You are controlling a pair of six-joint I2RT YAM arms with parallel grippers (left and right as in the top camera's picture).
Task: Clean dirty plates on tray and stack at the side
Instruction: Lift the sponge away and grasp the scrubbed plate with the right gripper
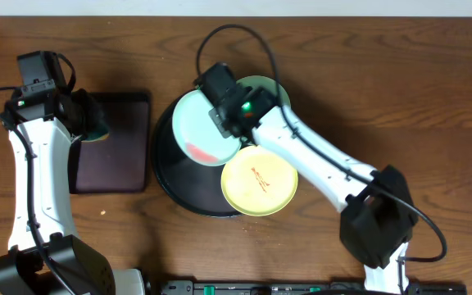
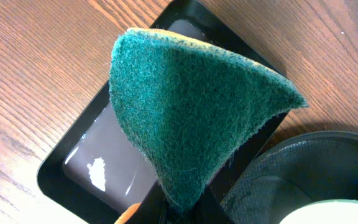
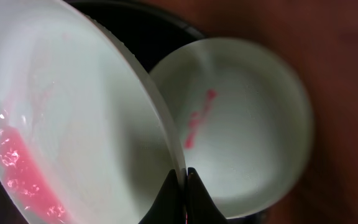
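Next, I move my right gripper to the right in the overhead view and down to release the mint-blue plate, as bare tabletop lies below it on that side.
My right gripper (image 1: 229,115) is shut on the rim of a mint-blue plate (image 1: 201,124) with a red smear, holding it tilted above the round black tray (image 1: 170,176). In the right wrist view the fingers (image 3: 182,177) pinch that plate's edge (image 3: 73,124). A second mint plate (image 1: 269,86) with a red smear lies beneath on the tray (image 3: 241,124). The yellow plate (image 1: 259,181) lies on the tray's right front. My left gripper (image 1: 88,123) is shut on a green scouring sponge (image 2: 191,118) above the rectangular tray.
A small rectangular black tray (image 1: 117,143) holding shallow liquid (image 2: 104,162) sits left of the round tray. Bare dark wood tabletop (image 1: 433,98) lies all round. The right arm crosses the tray's right half.
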